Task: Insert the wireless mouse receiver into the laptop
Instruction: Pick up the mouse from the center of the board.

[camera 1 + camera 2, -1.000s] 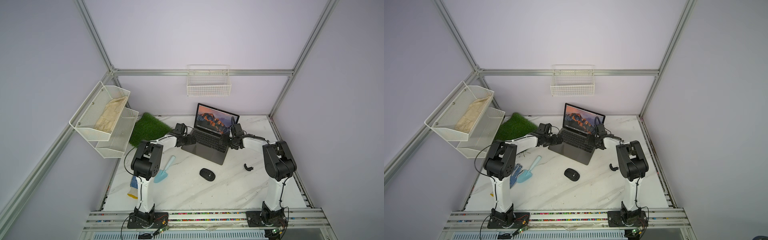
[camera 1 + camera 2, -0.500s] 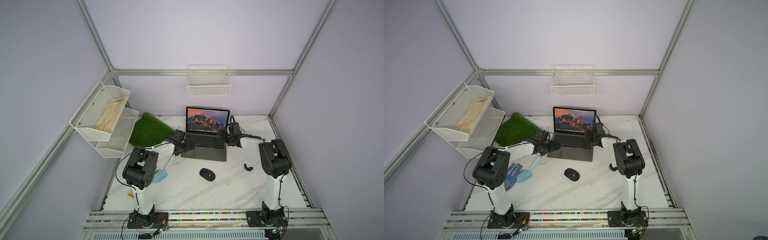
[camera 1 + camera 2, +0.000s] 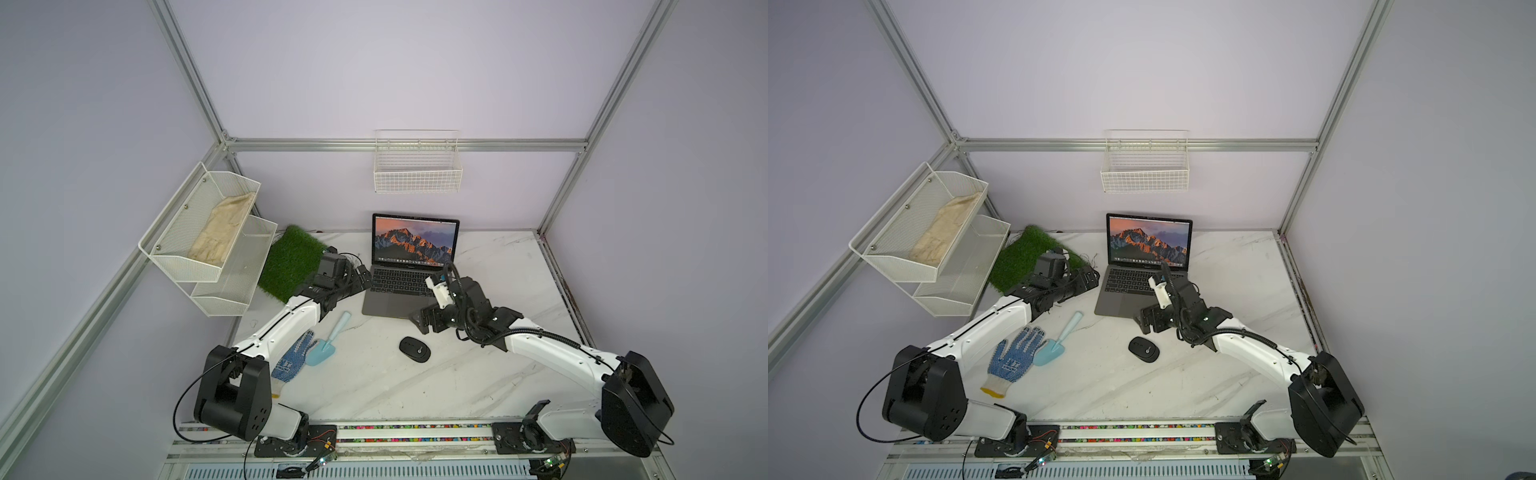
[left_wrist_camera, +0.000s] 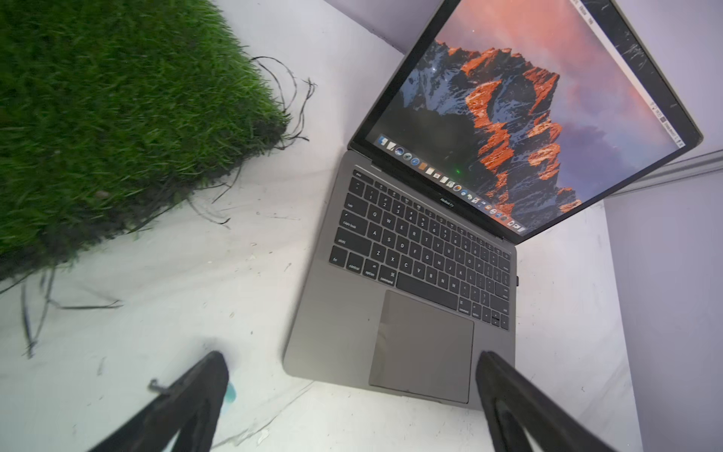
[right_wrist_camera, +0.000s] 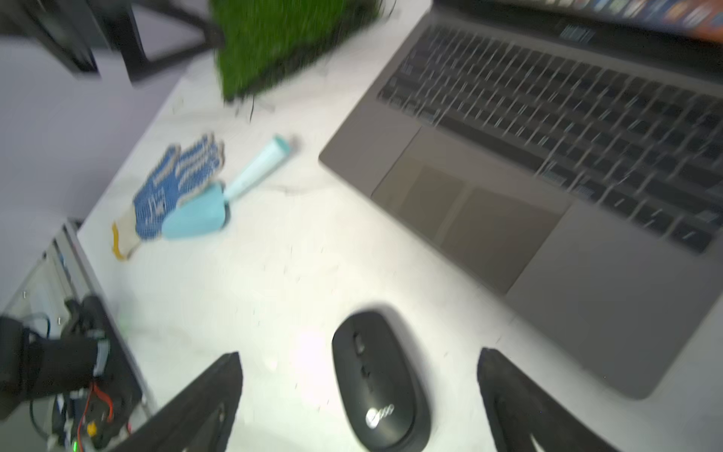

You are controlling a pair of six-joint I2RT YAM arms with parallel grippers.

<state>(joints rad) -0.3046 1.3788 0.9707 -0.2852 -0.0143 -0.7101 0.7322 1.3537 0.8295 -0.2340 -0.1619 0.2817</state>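
Observation:
My right gripper's empty fingers are open, and the black mouse (image 3: 414, 349) (image 5: 381, 383) lies below them and nearer my base. My right gripper should move back and down onto it next.
The laptop (image 3: 395, 297) stands open at the back of the table in both top views, with its orange mountain screen (image 3: 1148, 243) facing forward. A tiny dark stub, the wireless mouse receiver (image 4: 517, 280), sticks out of the laptop's (image 4: 352, 313) side edge in the left wrist view. The right arm hides it in both top views. My left gripper (image 3: 362, 277) is open beside the laptop's left edge, with nothing between its fingers. My right gripper (image 3: 420, 322) is open and empty by the laptop's front right corner. It hovers over the black mouse (image 5: 381, 383).
The mouse (image 3: 414, 349) lies in front of the laptop. A green grass mat (image 3: 291, 262), a blue dotted glove (image 3: 1013, 361) and a light blue trowel (image 3: 1059, 340) lie to the left. White mesh shelves (image 3: 208, 237) hang on the left wall and a wire basket (image 3: 417, 166) on the back wall.
The laptop has turned from slanted to square with the back wall. My right gripper has drawn back from the laptop's right edge to its front corner, over the mouse.

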